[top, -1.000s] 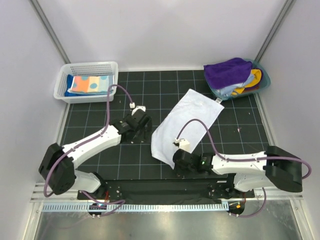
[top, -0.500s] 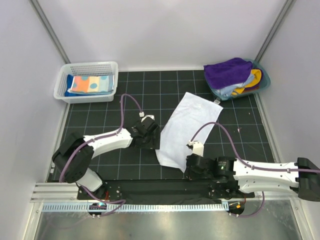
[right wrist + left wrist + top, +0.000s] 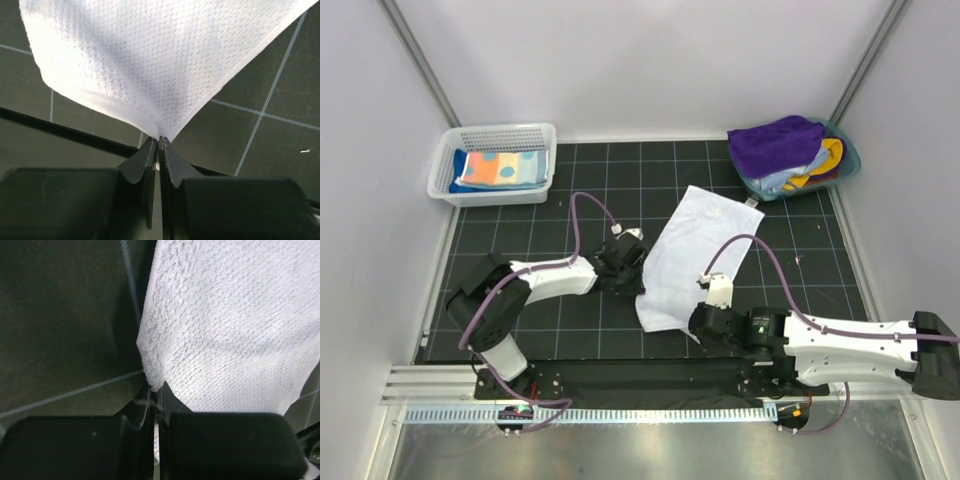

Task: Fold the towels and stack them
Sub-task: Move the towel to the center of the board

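Next, my right gripper draws back over the mat's near edge and lets go of the towel's corner there, since the white towel (image 3: 695,245) lies slantwise across the mat.
A plain white towel (image 3: 695,245) lies slantwise on the black gridded mat, stretching from the far right towards the near middle. My left gripper (image 3: 632,280) is at its left edge, shut on a fold of the terry cloth (image 3: 235,325), which runs down between the jaws (image 3: 156,390). My right gripper (image 3: 695,322) is at the towel's near corner, where the cloth (image 3: 150,50) gathers to a point between its closed jaws (image 3: 160,142). A polka-dot towel (image 3: 500,168) lies folded in the basket. A purple towel (image 3: 775,143) tops the heap in the tub.
The white mesh basket (image 3: 500,133) stands at the far left corner of the mat. The teal tub (image 3: 848,150) sits at the far right, with pale blue and yellow cloth under the purple one. White walls close in the sides and back.
My left gripper moved right to the towel's left edge and shut on it. The right gripper shifted right with the near corner, and the towel's near end was drawn rightwards and narrower.
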Robot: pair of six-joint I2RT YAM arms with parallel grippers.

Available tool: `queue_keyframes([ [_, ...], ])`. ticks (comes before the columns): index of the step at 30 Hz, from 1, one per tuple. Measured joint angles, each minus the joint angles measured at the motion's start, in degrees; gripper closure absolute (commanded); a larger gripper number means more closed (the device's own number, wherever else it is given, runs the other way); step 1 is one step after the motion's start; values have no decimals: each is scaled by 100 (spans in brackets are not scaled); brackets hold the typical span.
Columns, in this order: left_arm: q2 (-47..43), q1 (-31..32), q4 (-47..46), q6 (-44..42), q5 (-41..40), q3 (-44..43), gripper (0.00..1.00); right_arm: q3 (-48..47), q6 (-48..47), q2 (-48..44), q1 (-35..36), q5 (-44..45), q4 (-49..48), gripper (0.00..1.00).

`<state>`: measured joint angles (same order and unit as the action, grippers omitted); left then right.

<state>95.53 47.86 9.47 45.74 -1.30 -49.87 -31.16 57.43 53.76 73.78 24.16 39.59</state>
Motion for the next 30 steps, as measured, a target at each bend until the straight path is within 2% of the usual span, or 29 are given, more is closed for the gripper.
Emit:
queue_keyframes([
  [6, -348, 11, 1335, 15, -496, -221, 100, -374, -81, 81, 0, 107, 216, 87],
  [9, -778, -13, 2122, 20, -732, -306, 99, -501, -229, 118, 0, -81, 216, 87],
  [12, -1464, -33, 2815, 48, -767, -258, 94, -529, -393, 151, 0, -431, 181, 88],
  [18, -2732, 20, 3257, 503, -103, 662, 93, -380, -505, 13, 323, -1335, 168, 88],
  [21, -3064, 249, 3403, 852, 350, 1248, 87, -289, -450, -271, 662, -1613, 280, 87],
  [23, -3154, 463, 3467, 1023, 568, 1392, 78, -291, -435, -483, 798, -1766, 343, 80],
  [26, -3163, 682, 3512, 1104, 732, 1388, 45, -315, -466, -610, 820, -1915, 490, 59],
  [27, -3150, 706, 3576, 1084, 748, 1344, 41, -334, -487, -605, 820, -1917, 529, 46],
  [30, -2999, 715, 3976, 916, 540, 905, 29, -610, -476, -411, 824, -1646, 765, 33],
])
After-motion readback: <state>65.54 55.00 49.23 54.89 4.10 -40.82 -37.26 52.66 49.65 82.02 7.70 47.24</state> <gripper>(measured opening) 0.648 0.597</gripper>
